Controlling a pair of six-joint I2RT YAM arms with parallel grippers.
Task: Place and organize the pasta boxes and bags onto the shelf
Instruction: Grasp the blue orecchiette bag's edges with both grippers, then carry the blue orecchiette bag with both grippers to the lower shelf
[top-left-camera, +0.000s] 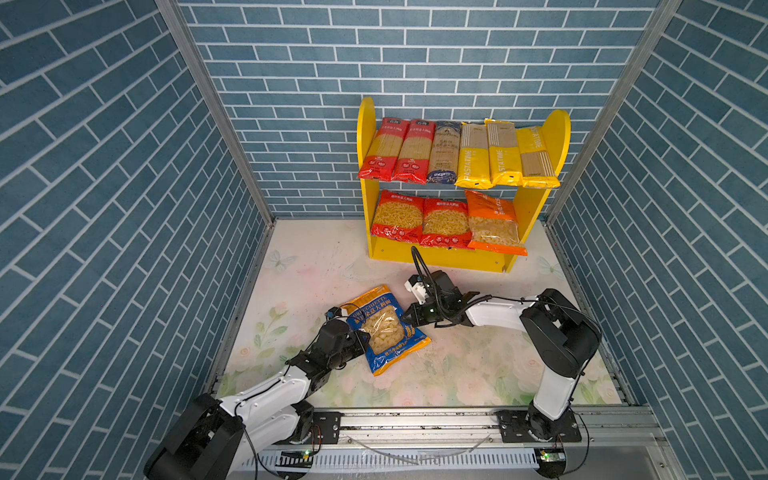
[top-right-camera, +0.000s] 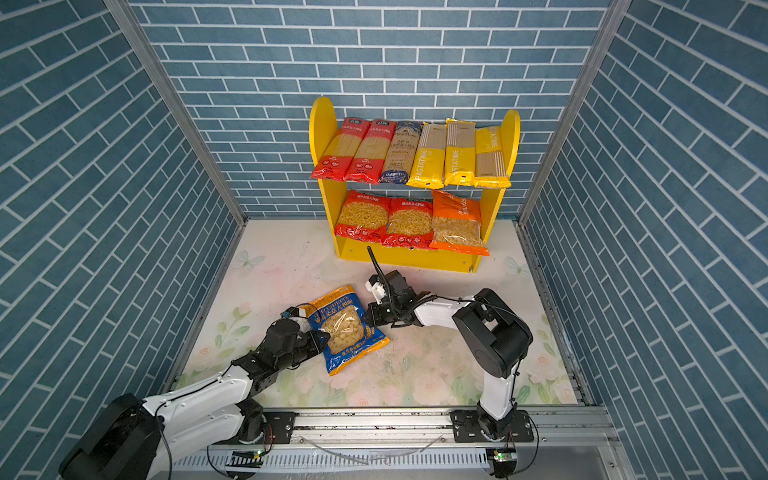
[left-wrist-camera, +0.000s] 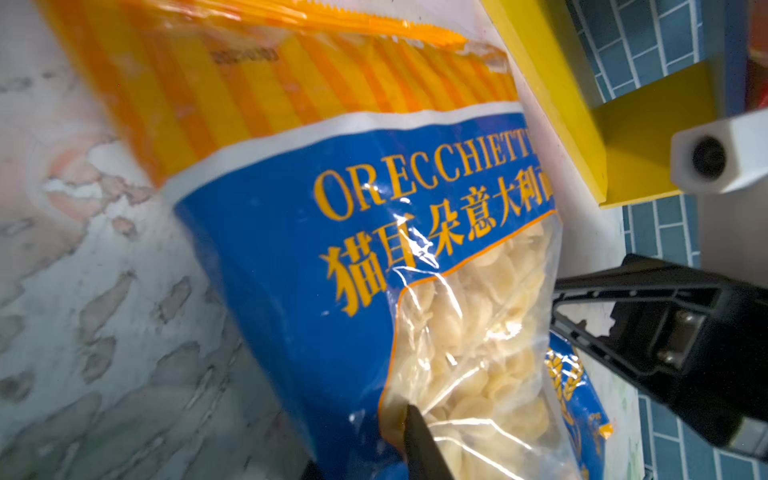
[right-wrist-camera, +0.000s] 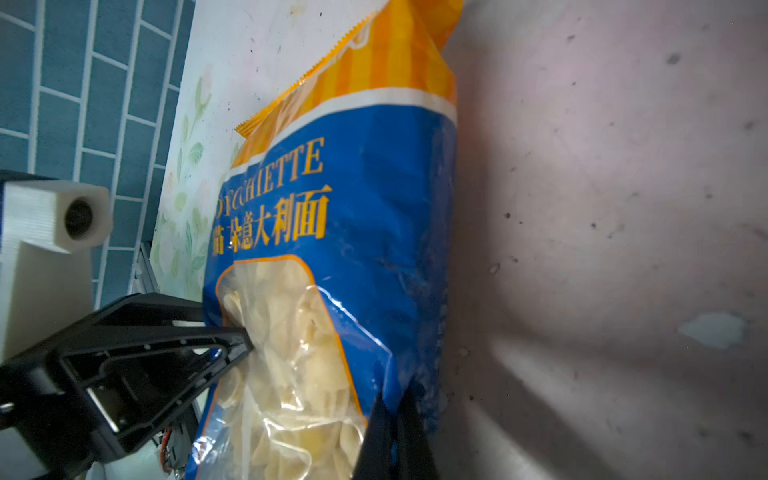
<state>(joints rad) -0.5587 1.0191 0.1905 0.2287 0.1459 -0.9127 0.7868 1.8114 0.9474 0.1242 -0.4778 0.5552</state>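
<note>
My right gripper carries the bag outward to the yellow base panel below the red bags and releases next, since that panel stands outward of the gripper.
A blue and orange orecchiette bag (top-left-camera: 386, 328) (top-right-camera: 345, 328) lies tilted on the table in front of the shelf (top-left-camera: 440, 262) (top-right-camera: 407, 259). My left gripper (top-left-camera: 360, 332) (left-wrist-camera: 409, 415) is shut on the bag's left edge, one finger lying on its clear window. My right gripper (top-left-camera: 409, 318) (right-wrist-camera: 395, 399) is shut on the bag's right edge, with a thin blue fold between its fingers. Several long spaghetti packs (top-left-camera: 457, 153) fill the upper board. Two red bags (top-left-camera: 419, 220) and an orange bag (top-left-camera: 492, 224) lean on the lower board.
Blue brick-pattern walls (top-left-camera: 124, 187) close in three sides. A metal rail (top-left-camera: 415, 428) carrying both arm bases runs along the front. The table wears a pale floral mat (top-left-camera: 478, 365). The shelf stands at the back right, near the right wall.
</note>
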